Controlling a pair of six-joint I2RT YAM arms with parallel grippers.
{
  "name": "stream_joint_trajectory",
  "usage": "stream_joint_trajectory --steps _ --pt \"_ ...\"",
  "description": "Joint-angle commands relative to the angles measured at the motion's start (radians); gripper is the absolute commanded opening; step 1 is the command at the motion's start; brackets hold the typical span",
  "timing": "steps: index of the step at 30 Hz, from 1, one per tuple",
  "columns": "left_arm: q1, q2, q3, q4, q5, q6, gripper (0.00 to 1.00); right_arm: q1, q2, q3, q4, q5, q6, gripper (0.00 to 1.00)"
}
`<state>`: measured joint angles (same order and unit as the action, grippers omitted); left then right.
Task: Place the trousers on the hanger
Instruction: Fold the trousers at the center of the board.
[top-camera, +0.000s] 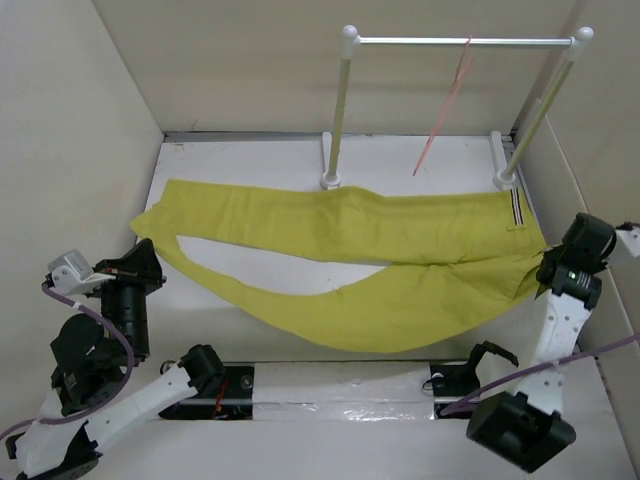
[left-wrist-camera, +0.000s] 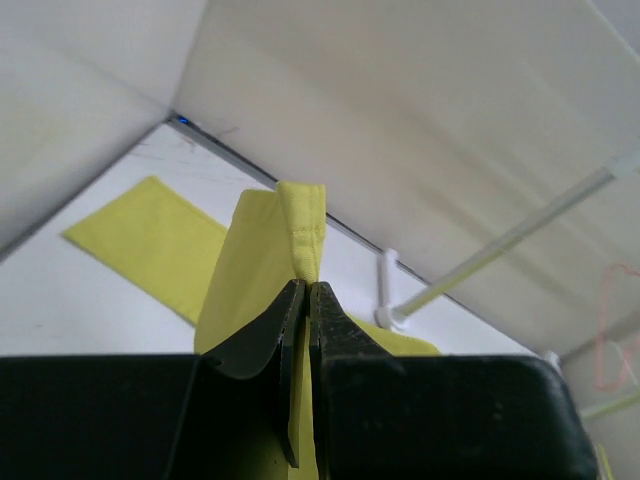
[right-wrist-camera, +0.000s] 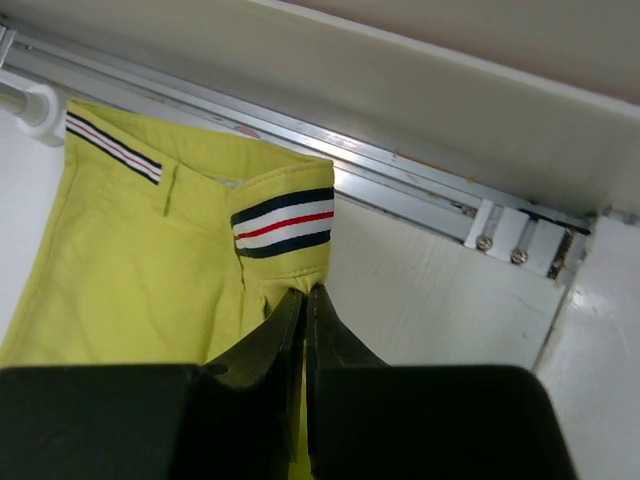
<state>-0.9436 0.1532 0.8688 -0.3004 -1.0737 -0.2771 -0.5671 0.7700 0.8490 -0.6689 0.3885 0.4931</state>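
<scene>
My right gripper carries the waistband edge outward onto the trousers' far waist corner (top-camera: 513, 200) (right-wrist-camera: 88, 128) next, which lies outward of it, and releases, as the legs lie apart.
The mustard-yellow trousers (top-camera: 400, 260) lie spread across the white table, waist at the right, legs running left. My left gripper (top-camera: 150, 262) is shut on the hem of the near leg (left-wrist-camera: 300, 235), which stands up between its fingers. My right gripper (top-camera: 548, 262) is shut on the waistband edge (right-wrist-camera: 300, 270), just below a striped band (right-wrist-camera: 285, 222). The pinkish-red wire hanger (top-camera: 447, 110) hangs from the metal bar of the rail at the back right; it also shows faintly in the left wrist view (left-wrist-camera: 615, 340).
The rail (top-camera: 460, 42) stands on two white posts (top-camera: 338, 110) with feet on the table behind the trousers. Beige walls close in on the left, back and right. A metal track (right-wrist-camera: 400, 170) runs along the wall base beside the waistband.
</scene>
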Motion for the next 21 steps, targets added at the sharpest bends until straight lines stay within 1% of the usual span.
stream_joint_trajectory --steps 1,2,3,4,5,6,8,9,10,11,12,13,14,15,16,17,18,19,20,21 --pt "-0.009 0.061 0.055 0.009 -0.221 0.029 0.0 0.056 0.121 0.122 0.169 0.029 -0.002 0.0" --pt "-0.018 0.068 0.065 0.007 -0.27 0.024 0.0 0.097 0.147 0.163 0.175 0.053 0.008 0.0" --pt "-0.018 0.074 0.053 0.062 -0.29 0.048 0.0 0.111 0.19 0.177 0.195 0.081 0.009 0.0" --pt "-0.018 0.08 0.032 0.132 -0.31 0.103 0.0 0.124 0.205 0.188 0.244 0.082 0.007 0.0" --pt "-0.018 0.085 -0.025 0.211 -0.342 0.172 0.0 0.124 0.224 0.214 0.268 0.073 -0.004 0.0" --pt "-0.018 0.104 -0.052 0.36 -0.354 0.302 0.0 0.133 0.271 0.232 0.302 0.046 -0.004 0.0" --pt "-0.018 0.144 -0.105 0.459 -0.405 0.392 0.0 0.148 0.336 0.284 0.315 0.039 -0.007 0.0" --pt "-0.018 0.172 -0.116 0.527 -0.419 0.447 0.0 0.176 0.372 0.347 0.319 0.056 -0.008 0.0" --pt "-0.018 0.236 -0.123 0.553 -0.422 0.461 0.0 0.19 0.443 0.379 0.316 0.068 -0.008 0.0" --pt "-0.018 0.273 -0.146 0.599 -0.399 0.502 0.0 0.205 0.474 0.409 0.315 0.079 -0.002 0.0" --pt "0.009 0.317 -0.169 0.836 -0.397 0.586 0.0 0.219 0.501 0.453 0.318 0.088 -0.002 0.0" --pt "0.049 0.407 -0.194 1.0 -0.382 0.794 0.0 0.248 0.526 0.472 0.319 0.093 -0.002 0.0" --pt "0.101 0.452 -0.217 1.115 -0.326 0.835 0.0 0.26 0.557 0.484 0.321 0.098 0.005 0.0" --pt "0.158 0.504 -0.194 1.045 -0.298 0.795 0.0 0.269 0.566 0.49 0.328 0.101 0.001 0.0" --pt "0.307 0.617 -0.15 0.85 -0.264 0.472 0.0 0.269 0.572 0.487 0.35 0.096 -0.004 0.0" --pt "0.406 0.67 -0.02 0.643 -0.126 0.262 0.0 0.279 0.578 0.481 0.357 0.09 -0.007 0.0" --pt "0.514 0.722 0.031 0.343 -0.027 0.087 0.0 0.279 0.578 0.475 0.364 0.084 -0.005 0.0" --pt "0.623 0.793 0.051 0.302 0.079 -0.006 0.0 0.279 0.577 0.449 0.391 0.078 -0.005 0.0" --pt "0.779 0.808 0.065 0.261 0.239 -0.092 0.0 0.279 0.574 0.432 0.411 0.069 -0.01 0.0" --pt "0.817 0.813 0.055 0.248 0.27 -0.111 0.0 0.279 0.575 0.418 0.428 0.052 -0.008 0.0"
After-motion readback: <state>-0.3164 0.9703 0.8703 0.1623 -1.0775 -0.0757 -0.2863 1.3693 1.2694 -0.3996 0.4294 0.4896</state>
